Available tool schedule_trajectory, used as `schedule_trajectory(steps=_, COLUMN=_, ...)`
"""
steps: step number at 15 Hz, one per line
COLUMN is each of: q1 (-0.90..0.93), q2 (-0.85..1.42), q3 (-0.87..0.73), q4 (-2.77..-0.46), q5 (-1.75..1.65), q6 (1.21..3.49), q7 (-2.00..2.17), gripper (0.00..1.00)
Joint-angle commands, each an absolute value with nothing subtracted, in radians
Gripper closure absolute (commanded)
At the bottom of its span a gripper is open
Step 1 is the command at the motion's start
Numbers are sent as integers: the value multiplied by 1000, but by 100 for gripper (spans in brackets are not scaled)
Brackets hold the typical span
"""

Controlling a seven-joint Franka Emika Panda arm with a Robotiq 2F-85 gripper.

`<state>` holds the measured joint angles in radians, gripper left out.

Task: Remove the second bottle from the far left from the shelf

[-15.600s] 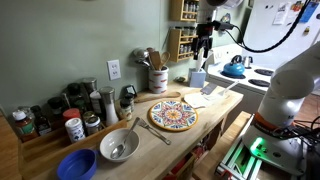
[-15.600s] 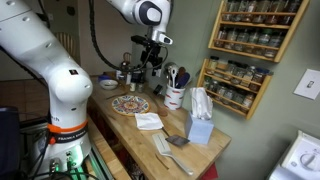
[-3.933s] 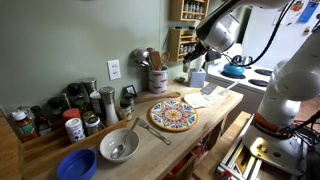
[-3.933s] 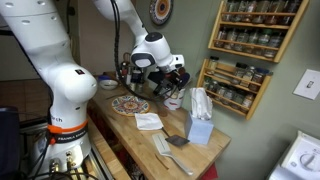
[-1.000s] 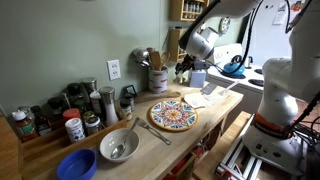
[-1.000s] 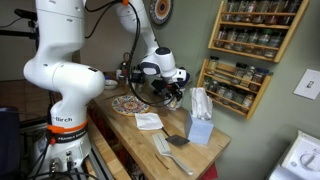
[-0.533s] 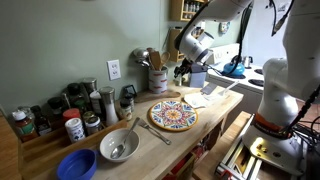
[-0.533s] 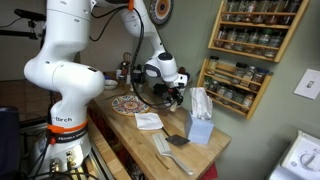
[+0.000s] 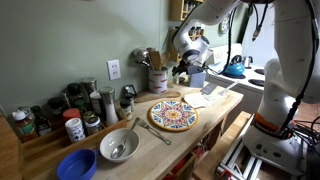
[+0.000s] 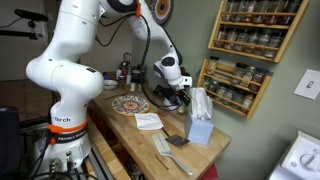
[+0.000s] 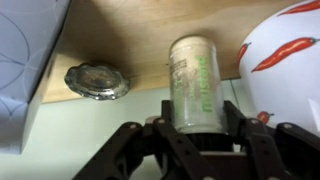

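My gripper moves the bottle away from the white crock toward the tissue box next, then lowers the bottle onto the wooden counter.
My gripper (image 11: 196,122) is shut on a small clear bottle (image 11: 195,82) with a green label and holds it low over the wooden counter (image 11: 130,45). A white crock (image 11: 290,60) with red chillies stands right beside the bottle. In both exterior views the gripper (image 9: 183,69) (image 10: 172,97) hangs close to that utensil crock (image 9: 158,80), between it and the tissue box (image 9: 197,76). The shelf (image 10: 248,51) of small dark jars hangs on the green wall, well away from the gripper. In an exterior view the arm hides most of it.
A round metal lid (image 11: 97,81) lies on the counter near the bottle. A patterned plate (image 9: 173,114), a napkin (image 10: 148,121), a grey bowl (image 9: 118,146), a blue bowl (image 9: 77,164) and a stepped stand of mixed bottles (image 9: 50,115) share the counter.
The arm has moved a long way toward the utensil crock and lower over the counter, the bottle now in its grip. Nothing else on the counter moved.
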<state>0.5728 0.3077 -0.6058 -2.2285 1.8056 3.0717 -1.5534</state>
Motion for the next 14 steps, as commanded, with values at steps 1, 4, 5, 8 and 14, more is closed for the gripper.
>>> schedule_trajectory(steps=1, q1=559, q2=425, q3=-643, q4=-2155, q5=1998, q6=2976, q7=-1778, gripper=72)
schedule_trajectory(steps=4, q1=565, q2=477, q3=-687, q4=-2141, q5=2166, q6=2880, q7=-1959, gripper=72)
schedule_trajectory(steps=5, q1=565, q2=491, q3=-699, q4=-2143, q5=2209, q6=2851, q7=-2004, gripper=72)
schedule_trajectory(steps=8, q1=560, q2=500, q3=-719, q4=-2160, q5=2286, q6=2780, q7=-2098, gripper=72)
schedule_trajectory(steps=14, q1=563, q2=483, q3=-724, q4=-2189, q5=2297, q6=2739, q7=-2166, gripper=8)
